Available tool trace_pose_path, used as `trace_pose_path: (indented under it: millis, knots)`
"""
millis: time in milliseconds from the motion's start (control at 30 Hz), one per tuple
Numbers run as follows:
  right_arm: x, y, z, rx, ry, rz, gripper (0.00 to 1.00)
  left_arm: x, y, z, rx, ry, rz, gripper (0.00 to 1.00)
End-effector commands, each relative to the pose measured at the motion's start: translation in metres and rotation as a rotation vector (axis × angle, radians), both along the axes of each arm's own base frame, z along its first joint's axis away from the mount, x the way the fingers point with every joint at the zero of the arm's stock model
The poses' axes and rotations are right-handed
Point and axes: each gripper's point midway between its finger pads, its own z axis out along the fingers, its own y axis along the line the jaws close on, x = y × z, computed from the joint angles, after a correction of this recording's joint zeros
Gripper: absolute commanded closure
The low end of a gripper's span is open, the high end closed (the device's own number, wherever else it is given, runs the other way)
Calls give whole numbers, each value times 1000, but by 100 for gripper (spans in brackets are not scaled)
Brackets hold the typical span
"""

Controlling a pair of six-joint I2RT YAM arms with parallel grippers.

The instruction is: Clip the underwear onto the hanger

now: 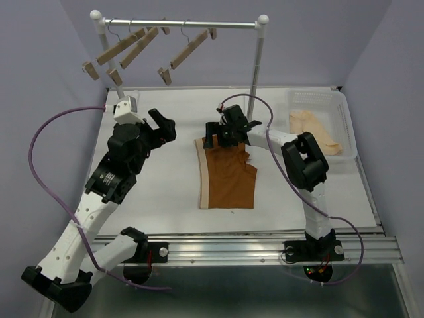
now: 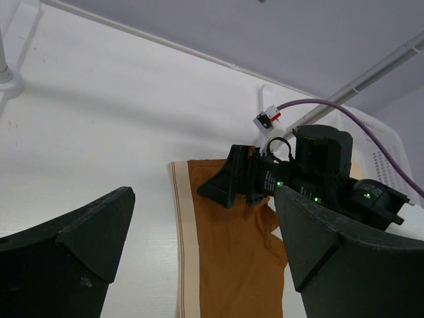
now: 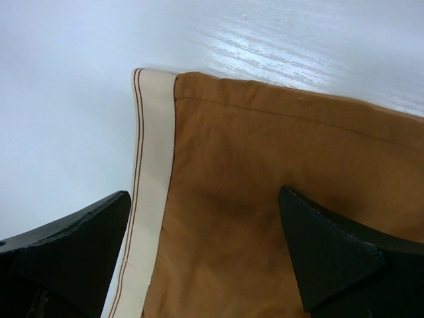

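The nearest hanger is empty, so I need to move my left gripper up and outward next, keep it open, and turn it to straddle the near end of the nearest hanger's bar (image 1: 177,61).
The rust-brown underwear (image 1: 228,179) lies flat on the white table, its pale waistband (image 1: 204,175) along the left side. My right gripper (image 1: 222,138) hovers open over the garment's far edge. In the right wrist view its fingers straddle the waistband corner and brown fabric (image 3: 265,165), and nothing is pinched. My left gripper (image 1: 163,124) stands open to the left of the underwear. From the left wrist view it faces the fabric (image 2: 232,258) and the right gripper's dark body. Three wooden clip hangers hang tilted on the rail, behind and to the left of the garment.
A white rack (image 1: 179,24) spans the back of the table, its right post (image 1: 256,73) standing just behind the right gripper. A white basket (image 1: 334,106) at the right holds a cream garment (image 1: 315,129). Purple cables loop from both arms.
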Motion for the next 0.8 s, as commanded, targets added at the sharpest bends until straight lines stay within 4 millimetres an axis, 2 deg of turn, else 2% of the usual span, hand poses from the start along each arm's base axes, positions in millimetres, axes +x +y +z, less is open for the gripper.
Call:
trace_pose_path:
  millis: [0,100,200,233,267,333,367,433,467,500,600,633,667,733,767]
  knots:
    - [-7,-17,-19,-72,39,-18,0,6,0,36,-4,-89,0,1]
    - [-7,-12,-6,-53,8,42,0,10,1,46,-2,-102,12,1]
    - [-11,-6,23,-28,-46,136,0,14,-2,58,3,-119,1,1]
    - [-9,-6,25,-38,-66,153,0,15,-2,60,3,-120,1,1]
    - [-11,-9,38,-45,-84,161,0,15,-3,64,8,-127,-5,1]
    - [-12,-15,52,-70,-127,183,0,20,-8,73,7,-154,-22,1]
    - [-13,-16,72,-62,-170,196,0,25,-11,78,9,-159,-25,1]
    - [-19,-18,88,-50,-201,212,0,28,-12,84,21,-152,-23,1]
    - [-26,-21,89,-46,-195,226,0,30,-11,86,31,-146,-15,1]
    - [-31,-24,107,-34,-231,229,0,34,-10,91,56,-141,-11,1]
    - [-42,-34,114,-43,-237,212,0,40,-6,101,96,-149,9,1]
    - [-46,-38,124,-38,-254,208,0,41,-8,103,110,-154,-1,1]
    - [-52,-41,121,-42,-244,207,0,43,-13,111,116,-170,-28,1]
    - [-57,-45,131,-30,-257,200,0,47,-17,120,144,-194,-52,1]
    - [-61,-47,128,-33,-247,196,0,51,-24,127,151,-211,-85,1]
